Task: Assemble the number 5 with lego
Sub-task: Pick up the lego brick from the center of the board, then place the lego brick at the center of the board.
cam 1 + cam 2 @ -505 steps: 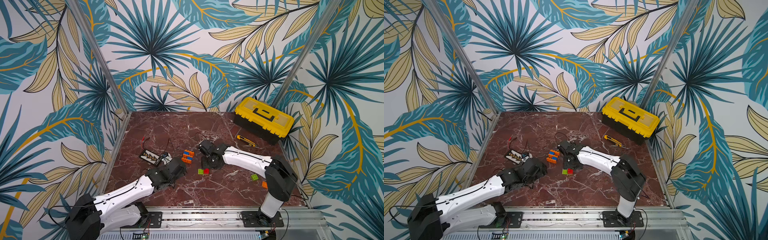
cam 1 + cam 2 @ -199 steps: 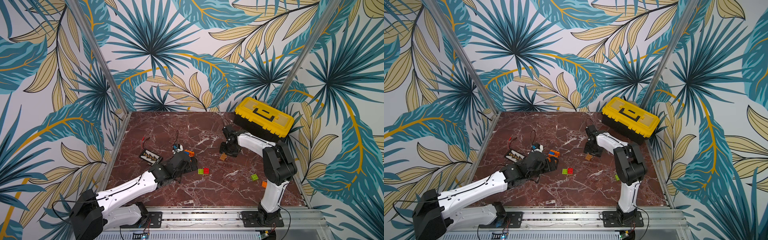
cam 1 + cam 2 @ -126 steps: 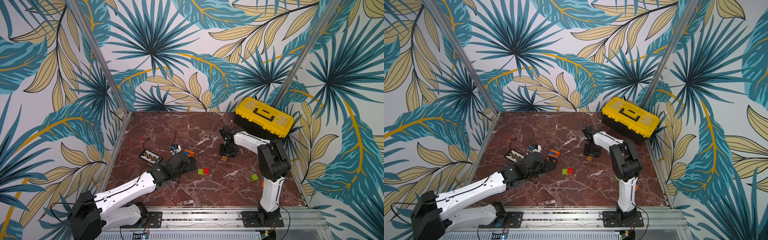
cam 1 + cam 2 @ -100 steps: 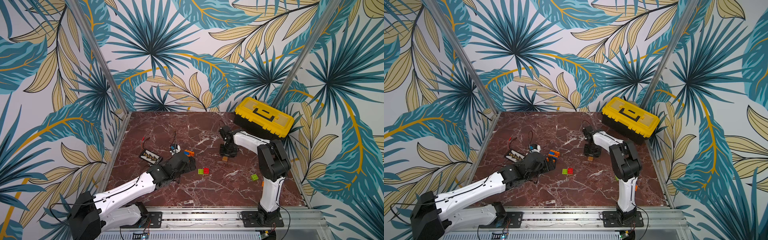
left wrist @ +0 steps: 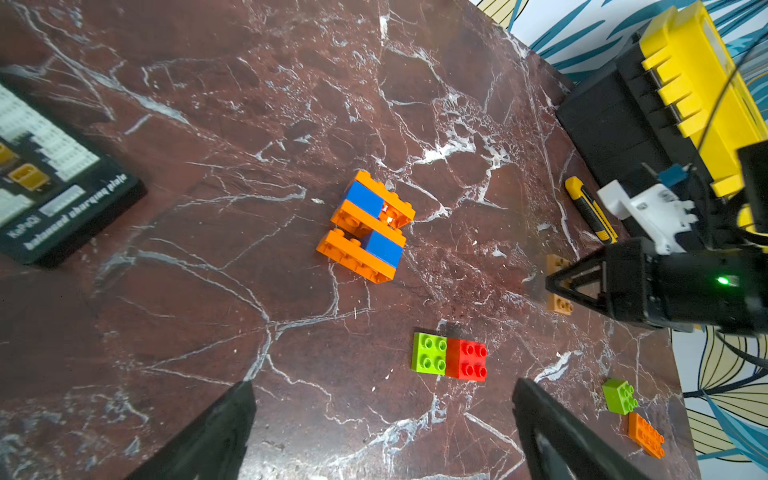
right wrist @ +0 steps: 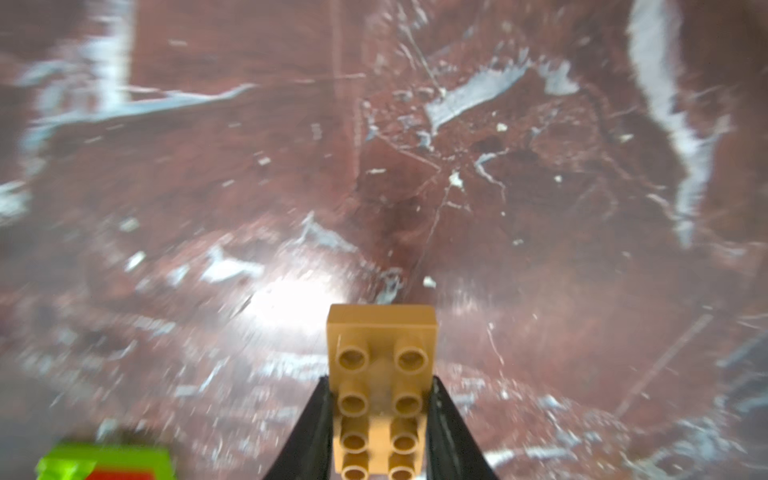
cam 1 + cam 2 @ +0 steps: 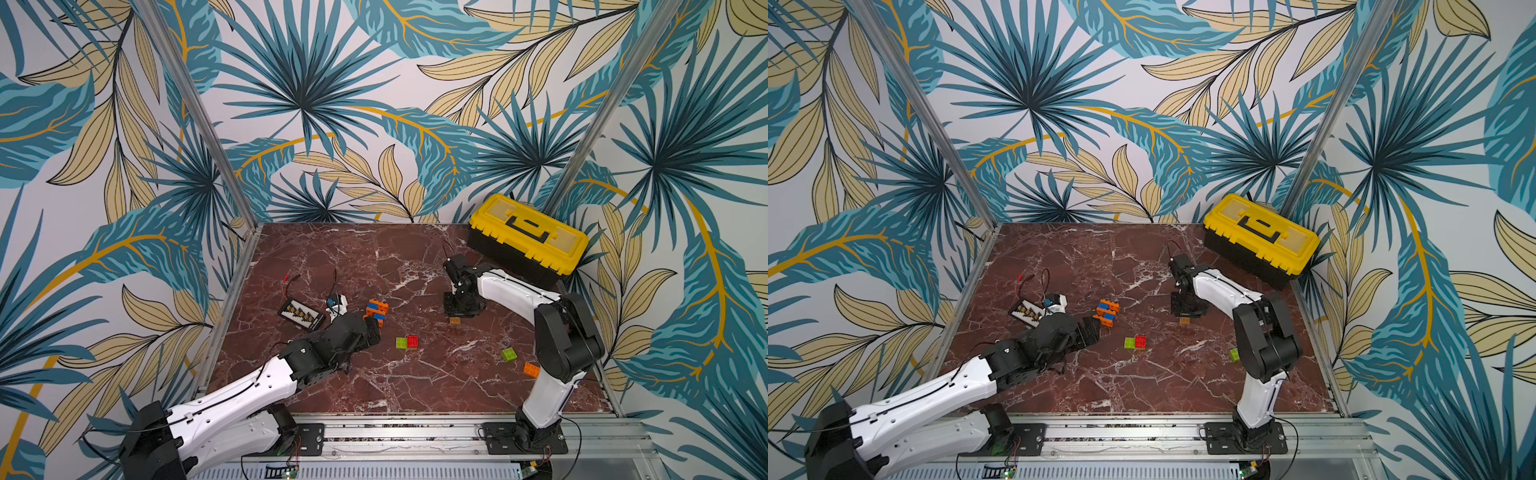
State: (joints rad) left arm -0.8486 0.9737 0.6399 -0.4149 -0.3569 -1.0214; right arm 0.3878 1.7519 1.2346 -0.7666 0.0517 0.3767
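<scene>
My right gripper draws back, turns, lowers and releases the brick next, since clear marble lies back from it and below it, short of the green-red pair.
My right gripper [image 6: 380,399] is shut on a tan oblong lego brick [image 6: 381,353], studs facing the camera, low over the marble; both top views show the brick [image 7: 455,320] [image 7: 1185,320] under the jaws. My left gripper [image 5: 382,386] is open with nothing between its fingers. It lies just short of the orange-and-blue assembly [image 5: 368,226] [image 7: 376,311]. A green and a red square brick sit joined as a pair [image 5: 449,359] [image 7: 407,342]. A loose green brick [image 7: 509,354] and an orange brick [image 7: 531,369] lie at the front right.
A yellow-and-black toolbox [image 7: 528,239] stands at the back right, and a utility knife [image 5: 590,210] lies in front of it. A black board [image 7: 301,314] with wires lies at the left, behind my left arm.
The right jaws have kept hold of the tan brick and carried it a little to the right. The left arm has drawn back to the left over the last second.
</scene>
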